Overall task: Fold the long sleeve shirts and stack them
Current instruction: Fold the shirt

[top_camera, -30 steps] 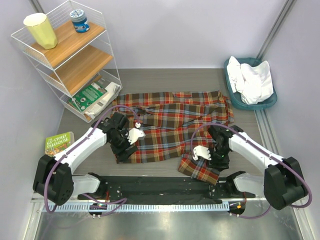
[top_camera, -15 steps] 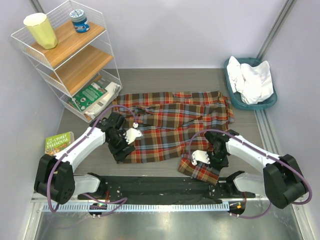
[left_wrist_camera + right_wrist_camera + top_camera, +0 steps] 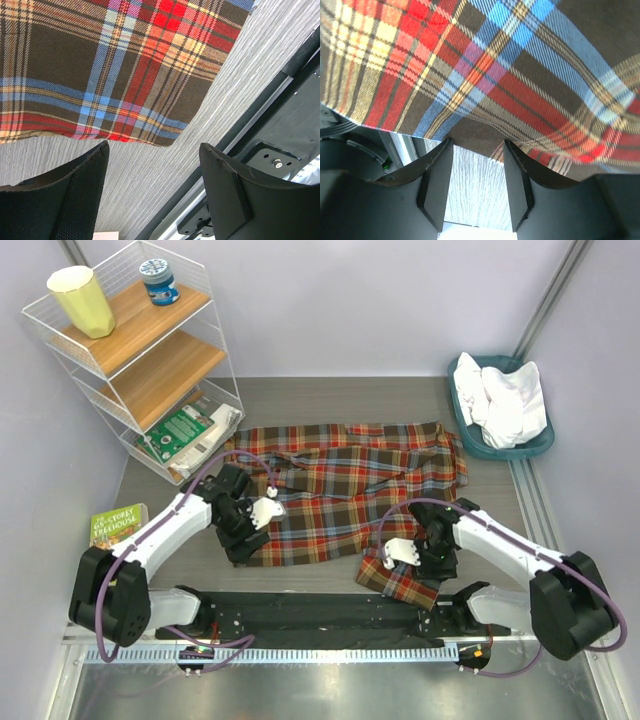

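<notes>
The plaid shirt's near corner by the black bar lies just beyond my left gripper's fingers. I should bring the gripper down onto that corner next.
The plaid long sleeve shirt (image 3: 345,490) lies spread on the table's middle, with one flap (image 3: 400,585) hanging toward the front edge. The white long sleeve shirt (image 3: 505,400) is bunched in the teal basket. My left gripper (image 3: 238,548) is open over the shirt's near left corner. In the left wrist view that corner (image 3: 125,75) lies just beyond my open left gripper (image 3: 154,147), apart from it. My right gripper (image 3: 437,562) is at the shirt's near right part. In the right wrist view the right gripper (image 3: 476,142) is open, its tips at the plaid hem (image 3: 485,100).
The teal basket (image 3: 497,450) stands at the back right. A wire shelf (image 3: 130,350) at the back left holds a yellow cup (image 3: 82,300), a blue jar (image 3: 158,280) and green books (image 3: 180,430). A green book (image 3: 118,525) lies at the left. A black rail (image 3: 320,615) runs along the front.
My right gripper has shifted slightly left and forward along the shirt's near right part. My left gripper has edged a little left at the near left corner. The shirt lies much as before.
</notes>
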### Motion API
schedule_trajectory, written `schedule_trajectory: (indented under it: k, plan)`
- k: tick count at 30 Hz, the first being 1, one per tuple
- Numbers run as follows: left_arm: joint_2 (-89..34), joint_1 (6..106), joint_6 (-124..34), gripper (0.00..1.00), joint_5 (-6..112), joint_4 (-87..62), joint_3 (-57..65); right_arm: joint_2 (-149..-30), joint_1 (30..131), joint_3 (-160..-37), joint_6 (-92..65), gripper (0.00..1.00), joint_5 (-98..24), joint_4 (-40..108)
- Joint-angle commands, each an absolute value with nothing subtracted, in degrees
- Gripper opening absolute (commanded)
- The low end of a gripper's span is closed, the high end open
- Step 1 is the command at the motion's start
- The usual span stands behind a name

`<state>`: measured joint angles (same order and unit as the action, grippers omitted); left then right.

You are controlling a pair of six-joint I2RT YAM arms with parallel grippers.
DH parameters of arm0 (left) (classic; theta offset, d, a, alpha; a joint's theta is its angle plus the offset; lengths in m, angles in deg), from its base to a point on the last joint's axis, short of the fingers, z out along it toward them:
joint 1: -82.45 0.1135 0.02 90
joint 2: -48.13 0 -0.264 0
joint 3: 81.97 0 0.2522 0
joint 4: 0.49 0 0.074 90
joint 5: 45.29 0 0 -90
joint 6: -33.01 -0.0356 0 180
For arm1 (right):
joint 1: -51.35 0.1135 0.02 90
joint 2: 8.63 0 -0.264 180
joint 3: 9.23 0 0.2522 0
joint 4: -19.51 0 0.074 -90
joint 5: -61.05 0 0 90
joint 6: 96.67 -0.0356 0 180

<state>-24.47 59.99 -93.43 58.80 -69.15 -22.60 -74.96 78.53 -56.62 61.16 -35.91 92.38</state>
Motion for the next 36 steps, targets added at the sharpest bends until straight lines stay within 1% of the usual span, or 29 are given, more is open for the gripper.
schedule_trajectory:
  k: [1, 2, 3, 5, 6, 9, 14, 21, 28, 30, 36]
  plan:
    - [-24.90, 60.21, -94.16, 0.73, 59.04, -68.92, -22.77, -78.85, 80.09, -55.26, 61.71, 0.49, -34.31, 88.65]
    - [-24.99, 60.21, -94.25, 0.73, 59.12, -68.84, -22.94, -79.29, 80.44, -54.90, 61.53, 0.46, -33.96, 87.86]
    - [-24.91, 60.13, -94.25, 0.73, 59.30, -68.84, -23.12, -79.73, 80.70, -54.55, 61.27, 0.35, -33.52, 87.07]
    - [-24.29, 60.13, -95.21, 0.73, 59.48, -69.10, -23.73, -80.44, 81.14, -53.93, 60.48, 0.18, -33.26, 85.92]
    - [-23.77, 60.13, -95.74, 0.73, 59.48, -69.36, -23.91, -80.35, 81.14, -54.11, 60.13, 0.08, -33.17, 85.92]
    - [-21.92, 60.21, -97.76, 0.72, 59.57, -71.29, -24.09, -78.34, 81.14, -56.12, 59.42, 0.01, -33.87, 88.63]
    - [-22.00, 59.95, -101.19, 0.70, 59.57, -75.68, -23.03, -75.08, 81.14, -60.61, 58.37, 0.01, -34.66, 93.99]
    - [-20.25, 57.14, -103.04, 0.69, 56.14, -74.11, -24.96, -72.18, 81.06, -62.45, 57.05, 0.01, -34.57, 96.90]
    - [-18.40, 52.40, -102.52, 0.63, 52.98, -69.64, -29.09, -70.95, 80.62, -63.69, 56.00, 0.01, -34.57, 98.22]
    - [-18.40, 51.60, -102.43, 0.62, 50.97, -66.40, -30.67, -71.03, 80.36, -64.47, 55.82, 0.01, -35.10, 98.57]
    - [-19.63, 50.02, -100.50, 0.60, 50.78, -62.16, -31.55, -69.89, 79.65, -65.44, 55.56, 0.01, -34.49, 99.62]
